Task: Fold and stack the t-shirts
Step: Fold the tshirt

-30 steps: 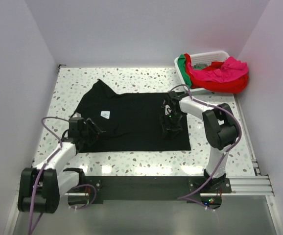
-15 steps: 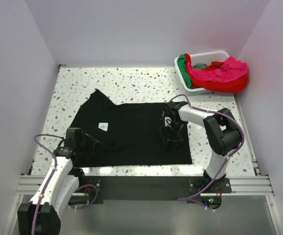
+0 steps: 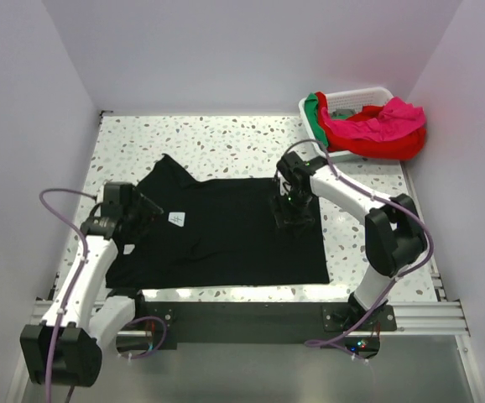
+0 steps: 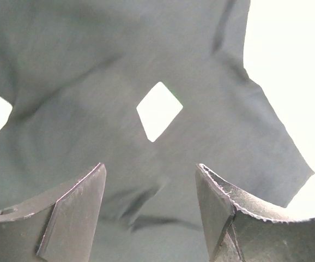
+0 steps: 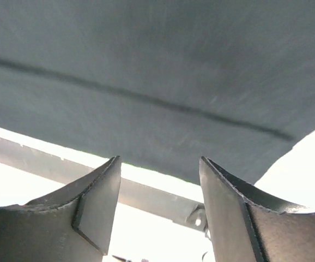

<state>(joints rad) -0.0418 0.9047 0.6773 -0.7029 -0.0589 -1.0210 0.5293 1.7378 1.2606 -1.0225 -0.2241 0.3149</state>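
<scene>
My left gripper moves outward and down onto the black t-shirt's pointed far corner next, since it juts onto bare table where open fingers would straddle it.
A black t-shirt lies spread flat on the speckled table, its small white neck label to the left. My left gripper is open and empty above the shirt's left side; the left wrist view shows the label ahead of the jaws and a small wrinkle between them. My right gripper is open and empty above the shirt's right part; the right wrist view shows black cloth with a seam line. Red, magenta-pink and green shirts are heaped at the back right.
A white slatted basket stands at the back right corner under the heaped shirts. White walls close the table at left, back and right. A metal rail runs along the near edge.
My left arm rose higher over the shirt's left side by the label. My right gripper moved slightly toward the back. The shirt's left part shifted and lies flatter.
</scene>
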